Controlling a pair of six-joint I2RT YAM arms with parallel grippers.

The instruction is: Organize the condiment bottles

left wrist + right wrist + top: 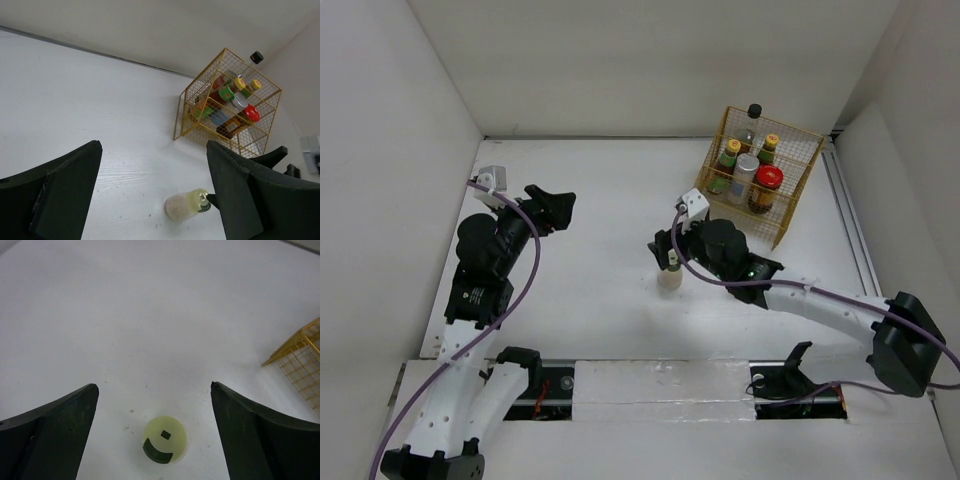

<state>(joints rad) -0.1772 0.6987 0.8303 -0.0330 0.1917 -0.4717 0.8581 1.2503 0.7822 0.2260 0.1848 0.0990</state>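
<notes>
The shaker's pale green lid [669, 276] [165, 439] is below my right gripper, with the open fingers already on either side of it. My right gripper will next go down around the lid to close on it.
A shaker with a pale green lid [669, 276] stands upright alone on the white table. It also shows in the left wrist view [185, 205] and in the right wrist view [164, 440]. My right gripper [667, 252] is open just above it, looking straight down, its jaws wide either side of the lid and apart from it [154, 386]. My left gripper [556, 206] is open and empty, raised over the left of the table [155, 145]. The black-capped bottle [753, 117], two yellow-capped bottles [733, 148], the silver-topped shaker [747, 163] and the red-lidded jar [769, 178] stand in the basket.
The yellow wire basket [790, 215] stands at the back right, close to the right wall; it also shows in the left wrist view [185, 115]. White walls close in the table on three sides. A pink-topped shaker does not show.
</notes>
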